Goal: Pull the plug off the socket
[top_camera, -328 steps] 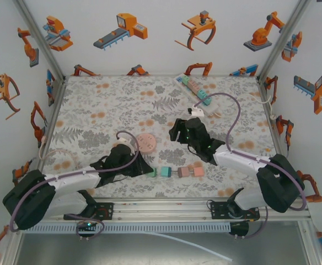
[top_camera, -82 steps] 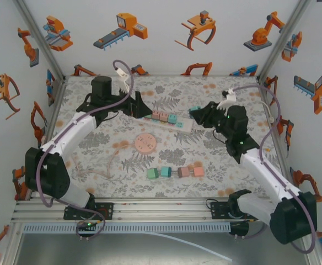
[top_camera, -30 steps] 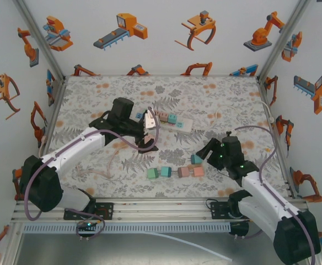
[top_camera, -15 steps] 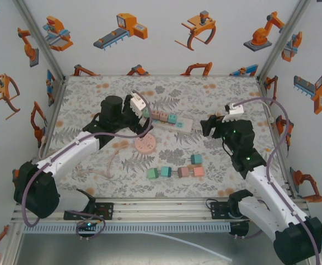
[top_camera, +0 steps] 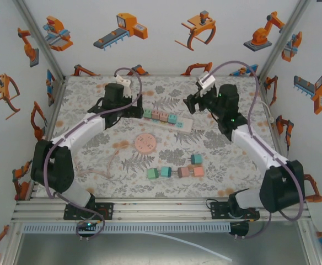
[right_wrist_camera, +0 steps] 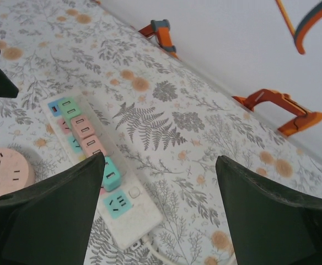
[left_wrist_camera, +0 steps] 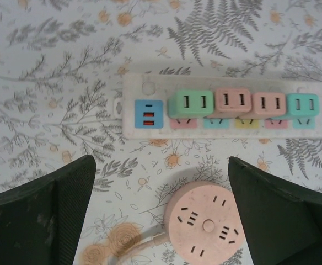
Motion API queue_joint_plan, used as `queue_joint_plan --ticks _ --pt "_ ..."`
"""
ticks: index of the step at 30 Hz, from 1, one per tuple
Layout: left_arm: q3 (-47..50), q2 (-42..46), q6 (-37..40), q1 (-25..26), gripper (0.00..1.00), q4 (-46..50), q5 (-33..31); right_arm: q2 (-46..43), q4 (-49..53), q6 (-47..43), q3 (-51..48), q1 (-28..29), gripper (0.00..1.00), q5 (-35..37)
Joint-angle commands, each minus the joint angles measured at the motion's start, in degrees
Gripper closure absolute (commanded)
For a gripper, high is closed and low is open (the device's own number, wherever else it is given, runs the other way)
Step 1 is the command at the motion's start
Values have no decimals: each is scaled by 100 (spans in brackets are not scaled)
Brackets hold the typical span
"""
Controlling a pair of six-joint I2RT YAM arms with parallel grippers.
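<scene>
My right gripper turns square to the power strip next and comes down with open fingers around the teal plug (top_camera: pixel 172 118) (right_wrist_camera: pixel 110 174), since that plug sits below the gripper.
A white power strip (top_camera: pixel 184 124) lies across the far middle of the table. Four plugs sit in it in a row: green (left_wrist_camera: pixel 190 103), pink (left_wrist_camera: pixel 232 100), pink (left_wrist_camera: pixel 268 102) and teal (left_wrist_camera: pixel 305 105). My left gripper (top_camera: pixel 133 110) hovers open at the strip's left end, fingers wide apart with nothing between them (left_wrist_camera: pixel 161 210). My right gripper (top_camera: pixel 192 105) hangs open just behind the strip's right end (right_wrist_camera: pixel 158 210), near the teal plug (right_wrist_camera: pixel 110 174) and a bare teal socket face (right_wrist_camera: pixel 117 204).
A round pink socket (top_camera: pixel 146 142) with a thin cable (top_camera: pixel 114 160) lies in front of the strip. A row of small green, teal and pink blocks (top_camera: pixel 175 171) sits nearer the front, one teal block (top_camera: pixel 196 159) behind it. The enclosure walls stand close behind the strip.
Both arms swung toward the back of the table. The left gripper moved to the strip's left end, and the right gripper came in from the front to the strip's right end.
</scene>
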State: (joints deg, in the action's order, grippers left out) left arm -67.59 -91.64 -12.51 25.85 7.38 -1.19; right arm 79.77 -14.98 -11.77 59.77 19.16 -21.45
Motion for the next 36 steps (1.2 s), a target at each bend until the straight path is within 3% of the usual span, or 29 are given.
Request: queue_joint_plan --ticks 1,10,15,20,25,30,36 --pt "-211 -229 -1007 -211 3 581 -114 543 984 -211 748 60 26 -508" --pt "-1345 -1522 -1728 -615 2 1965 516 1870 2588 -1067 2023 134 26 -1286" --pt "-1318 -1824 -1873 -737 5 1794 949 2257 2913 -1558 2146 191 26 -1497" --pt "-1335 -1977 -1889 -756 10 1739 966 2652 3458 -2256 2373 358 26 -1335" --pt "-1350 -2185 -2036 -795 15 1664 1009 3059 3420 -2312 2652 405 26 -1434" --pt "-1344 -2354 -1951 -842 18 1521 806 3450 3423 -2484 2871 474 33 -1257" --pt "-1283 -2444 -1929 -862 23 1220 1047 3659 3512 -2793 2909 553 43 -1128"
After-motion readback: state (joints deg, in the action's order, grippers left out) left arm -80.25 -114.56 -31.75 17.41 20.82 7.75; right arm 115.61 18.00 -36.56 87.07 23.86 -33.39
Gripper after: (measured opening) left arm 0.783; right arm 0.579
